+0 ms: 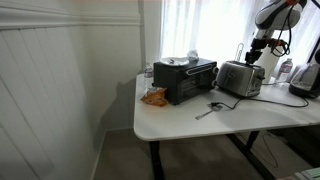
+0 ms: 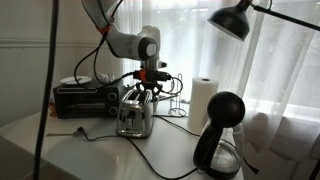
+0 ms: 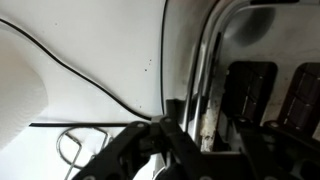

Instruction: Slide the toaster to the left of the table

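I will slide the toaster by its metal top edge toward the wire rack, where the table is empty, then open my gripper to release it.
The silver toaster (image 1: 241, 78) (image 2: 134, 113) stands on the white table (image 1: 250, 118) (image 2: 90, 158), next to the black oven. My gripper (image 1: 254, 58) (image 2: 147, 92) comes down onto the toaster's top from above. In the wrist view the gripper (image 3: 205, 135) is shut on the toaster's metal top edge (image 3: 203, 75), with a dark slot (image 3: 250, 90) just beside it. The toaster's black cord (image 3: 90, 80) runs across the bare table (image 3: 100, 40).
A black toaster oven (image 1: 185, 80) (image 2: 85, 97) sits beside the toaster, with an orange bag (image 1: 154, 97) and a spoon (image 1: 208, 110) in front. A paper towel roll (image 2: 203, 100), a wire rack (image 2: 176, 100) and a glass kettle (image 2: 220, 140) stand on the toaster's other side.
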### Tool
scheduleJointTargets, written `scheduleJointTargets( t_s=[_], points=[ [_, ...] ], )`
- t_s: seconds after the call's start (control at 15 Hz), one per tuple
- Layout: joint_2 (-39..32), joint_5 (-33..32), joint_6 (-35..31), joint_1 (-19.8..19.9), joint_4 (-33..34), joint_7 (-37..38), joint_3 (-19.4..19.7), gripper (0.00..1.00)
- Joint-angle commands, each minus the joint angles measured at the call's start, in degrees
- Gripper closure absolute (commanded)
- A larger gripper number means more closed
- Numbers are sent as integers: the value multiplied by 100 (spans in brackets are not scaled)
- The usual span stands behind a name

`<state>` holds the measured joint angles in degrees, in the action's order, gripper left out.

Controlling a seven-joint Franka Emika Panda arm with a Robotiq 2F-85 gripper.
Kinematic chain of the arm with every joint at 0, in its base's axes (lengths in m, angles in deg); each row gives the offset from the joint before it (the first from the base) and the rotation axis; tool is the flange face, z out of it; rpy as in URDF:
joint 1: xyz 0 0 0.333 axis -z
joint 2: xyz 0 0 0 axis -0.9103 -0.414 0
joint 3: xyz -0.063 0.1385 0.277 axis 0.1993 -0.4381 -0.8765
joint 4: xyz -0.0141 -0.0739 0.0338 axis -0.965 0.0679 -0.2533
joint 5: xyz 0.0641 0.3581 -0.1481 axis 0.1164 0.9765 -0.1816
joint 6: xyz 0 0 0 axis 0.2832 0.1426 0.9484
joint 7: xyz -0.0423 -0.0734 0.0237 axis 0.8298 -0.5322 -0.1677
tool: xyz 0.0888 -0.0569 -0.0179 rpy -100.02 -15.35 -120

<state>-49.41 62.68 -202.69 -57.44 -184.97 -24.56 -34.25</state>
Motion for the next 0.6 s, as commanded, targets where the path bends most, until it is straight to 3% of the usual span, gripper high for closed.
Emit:
scheduleJointTargets(
  t_s=[0.0, 0.53],
  points=[
    [140, 114, 195, -82, 222, 401, 37, 84],
    [-107, -58, 140, -235, 570, 1005, 105, 84]
  ],
)
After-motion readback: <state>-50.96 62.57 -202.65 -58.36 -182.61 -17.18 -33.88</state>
